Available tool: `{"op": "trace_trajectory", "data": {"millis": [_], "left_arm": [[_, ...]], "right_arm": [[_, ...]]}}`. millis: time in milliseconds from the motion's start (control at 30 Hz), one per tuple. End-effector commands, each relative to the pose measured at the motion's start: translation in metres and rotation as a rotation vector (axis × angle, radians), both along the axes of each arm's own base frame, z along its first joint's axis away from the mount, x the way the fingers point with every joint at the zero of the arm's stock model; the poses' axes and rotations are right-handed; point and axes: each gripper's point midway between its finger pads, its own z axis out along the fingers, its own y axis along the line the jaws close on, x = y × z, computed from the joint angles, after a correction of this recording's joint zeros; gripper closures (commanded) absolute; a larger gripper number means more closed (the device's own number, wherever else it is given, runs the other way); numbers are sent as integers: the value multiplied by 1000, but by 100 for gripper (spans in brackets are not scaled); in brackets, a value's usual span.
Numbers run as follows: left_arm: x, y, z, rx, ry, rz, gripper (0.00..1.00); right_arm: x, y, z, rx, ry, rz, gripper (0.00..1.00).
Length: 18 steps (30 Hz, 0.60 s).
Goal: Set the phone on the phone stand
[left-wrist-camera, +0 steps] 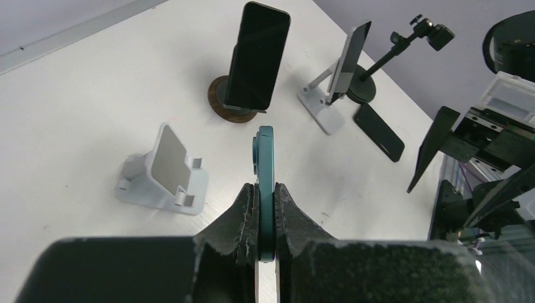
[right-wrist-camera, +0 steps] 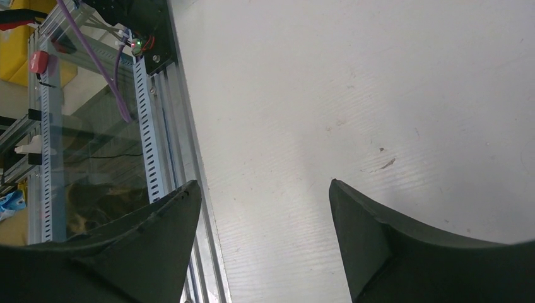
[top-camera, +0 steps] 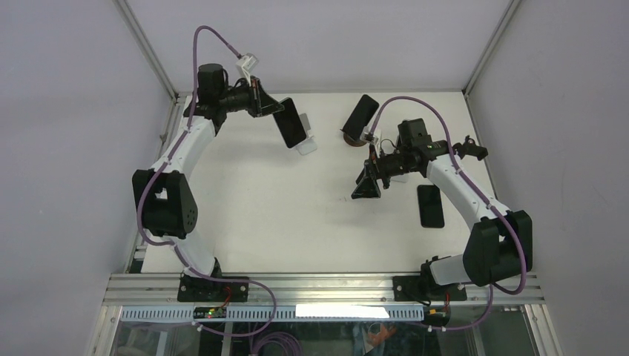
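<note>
I should move my left gripper to the right in the top view and bring the phone down onto the white stand, which is empty below the gripper on that side.
In the left wrist view the teal-edged phone (left-wrist-camera: 265, 151) stands edge-on between my left gripper's (left-wrist-camera: 266, 188) fingers, which are shut on its lower part. From above, that phone (top-camera: 291, 122) hangs dark-screened in the left gripper (top-camera: 276, 111), just over and left of an empty white phone stand (top-camera: 307, 144). The same stand (left-wrist-camera: 165, 170) sits on the table right of the held phone, apart from it. My right gripper (top-camera: 368, 184) hovers at mid-table with its jaws wide apart. Only bare table shows between its fingers (right-wrist-camera: 265, 186).
A second phone (left-wrist-camera: 257, 55) leans on a round wooden-based stand (left-wrist-camera: 222, 104) at the back. Another phone rests on a white folding stand (left-wrist-camera: 323, 107), beside a black pole stand (left-wrist-camera: 372, 72). A dark phone (top-camera: 430, 205) lies flat at the right. The table's aluminium front rail (right-wrist-camera: 161, 145) is near.
</note>
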Motion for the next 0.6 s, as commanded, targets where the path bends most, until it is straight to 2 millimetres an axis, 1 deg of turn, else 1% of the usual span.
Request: {"op": "trace_trajectory", "data": {"millis": [0, 100, 233, 567], "left_arm": [[15, -4, 22, 42, -102, -8, 100], [24, -9, 17, 77, -121, -7, 100], [34, -18, 15, 119, -173, -18, 100], [61, -24, 14, 167, -269, -41, 100]], "right_arm": [[4, -1, 10, 4, -68, 9, 23], [4, -1, 9, 1, -67, 7, 23], [4, -1, 8, 1, -65, 8, 23], [4, -1, 8, 1, -63, 8, 23]]}}
